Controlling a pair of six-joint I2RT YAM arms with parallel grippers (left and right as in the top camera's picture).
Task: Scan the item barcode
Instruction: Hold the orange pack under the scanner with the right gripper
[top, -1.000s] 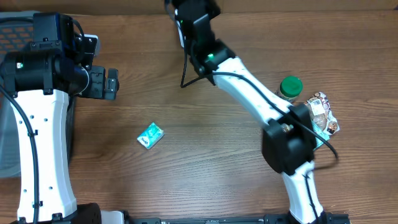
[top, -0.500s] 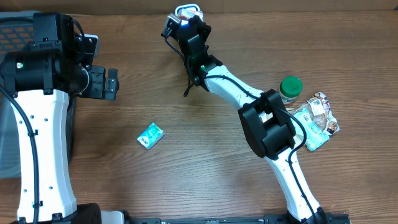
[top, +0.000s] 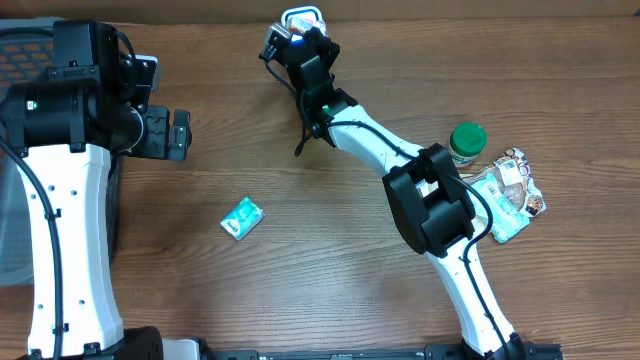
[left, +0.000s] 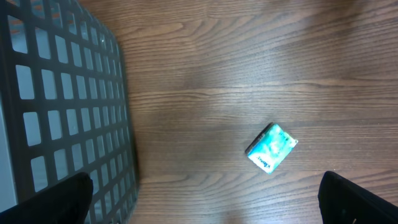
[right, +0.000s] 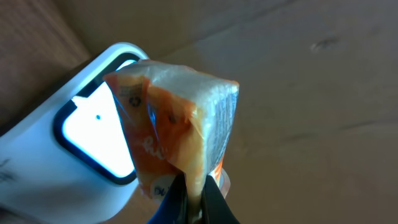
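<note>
I should next bring my right gripper back, to the right in the overhead view and down, to release the seam beside the snack packets, because items are gathered there.
In the right wrist view my right gripper (right: 194, 200) is shut on the lower seam of an orange and white packet (right: 180, 134). The packet hangs right in front of the lit window of a white barcode scanner (right: 87, 140). From overhead the scanner (top: 303, 17) stands at the table's far edge with the right gripper (top: 300, 42) against it; the packet shows partly there, in front of the scanner. My left gripper (top: 166, 133) hovers open at the left with nothing between its fingers. Its dark fingertips (left: 62, 200) sit at the bottom corners of its wrist view.
A teal packet (top: 242, 217) lies on the wooden table left of centre, also in the left wrist view (left: 272, 147). A green-lidded jar (top: 467, 141) and snack packets (top: 515, 188) sit at the right. A dark mesh basket (left: 68, 93) stands at the left edge.
A second ago the right arm was stretched higher, out of the frame's top; it has since brought its gripper to the scanner and stayed still. The left arm has not moved.
</note>
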